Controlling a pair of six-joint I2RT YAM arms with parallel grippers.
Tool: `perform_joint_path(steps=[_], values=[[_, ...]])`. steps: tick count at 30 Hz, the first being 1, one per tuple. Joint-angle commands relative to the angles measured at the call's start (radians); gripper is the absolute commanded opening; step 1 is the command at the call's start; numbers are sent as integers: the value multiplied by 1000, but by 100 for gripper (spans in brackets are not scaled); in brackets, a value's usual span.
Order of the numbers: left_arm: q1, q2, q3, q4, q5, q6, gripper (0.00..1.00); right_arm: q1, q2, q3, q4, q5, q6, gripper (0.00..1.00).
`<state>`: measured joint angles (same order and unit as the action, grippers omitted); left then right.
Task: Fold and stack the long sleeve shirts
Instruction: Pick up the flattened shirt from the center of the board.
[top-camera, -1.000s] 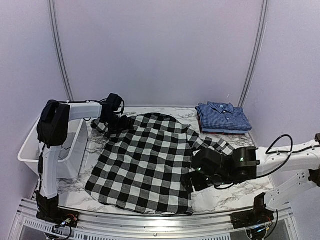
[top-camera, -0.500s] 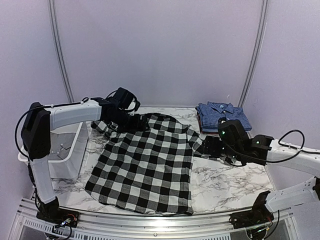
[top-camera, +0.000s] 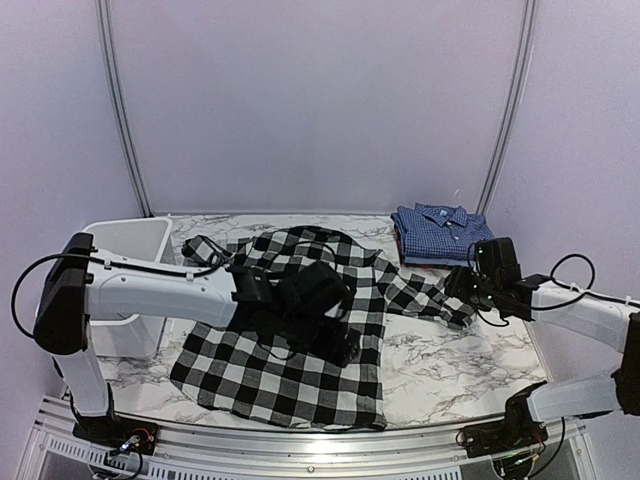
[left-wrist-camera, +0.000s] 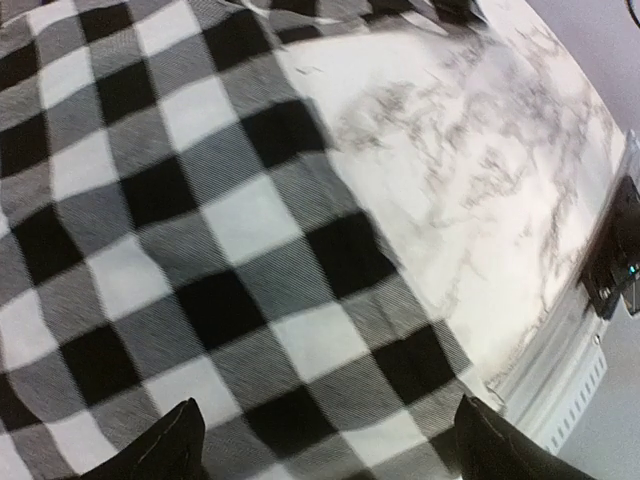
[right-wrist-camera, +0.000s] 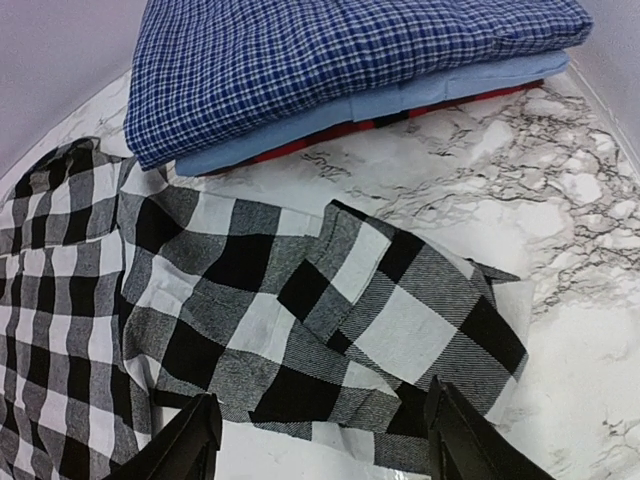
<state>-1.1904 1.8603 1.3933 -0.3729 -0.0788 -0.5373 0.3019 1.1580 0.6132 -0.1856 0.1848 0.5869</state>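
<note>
The near corner of the hem is below my left gripper and to its right in the top view, so my left gripper should go down and back toward the rail onto that corner next.
The black-and-white check long sleeve shirt lies spread flat on the marble table. Its right sleeve runs out toward the stack, with the cuff crumpled. My left gripper hangs open over the shirt's right side, close to the cloth and holding nothing. The right gripper stands open just above the cuff, one finger on each side of its near edge. At the back right the blue fine-checked long sleeve shirt lies folded on top of a stack.
A white bin stands at the left edge of the table. Under the blue shirt lie a light blue garment and a red checked one. Bare marble shows right of the shirt, and a metal rail runs along the front.
My left arm has swung from the shirt's far-left shoulder to above its middle right. The right arm has moved from the shirt's near right edge back to the sleeve cuff by the stack.
</note>
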Motion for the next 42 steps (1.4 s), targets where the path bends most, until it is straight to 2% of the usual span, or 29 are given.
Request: perform_joint_path(steps=[1,4,8,13,17,23,32,35,38,42], values=[[-134,67,55,-4,-96,-105,86,-7,29,60,68,-71,-62,65],[-193,147,125,-15,-90,-125,76,-9,53,80,69,-51,-88,65],[-230,245,230,-58,-60,-131,53,-32,89,91,64,-50,-94,65],[-283,325,333,-132,-64,-165,38,-34,106,89,78,-125,-75,63],[-299,391,393,-147,-55,-190,34,-35,132,104,77,-150,-98,62],[-315,437,433,-204,-72,-203,34,-35,131,88,84,-124,-105,62],[-316,438,374,-246,-89,-104,33,-34,140,66,81,-101,-50,62],[-315,435,369,-246,-76,-70,26,-35,151,86,56,-90,-35,62],[-312,403,347,-245,-88,-50,12,-35,168,103,36,-63,-38,62],[-303,343,320,-229,-108,-19,3,-34,210,124,42,-22,-55,64]])
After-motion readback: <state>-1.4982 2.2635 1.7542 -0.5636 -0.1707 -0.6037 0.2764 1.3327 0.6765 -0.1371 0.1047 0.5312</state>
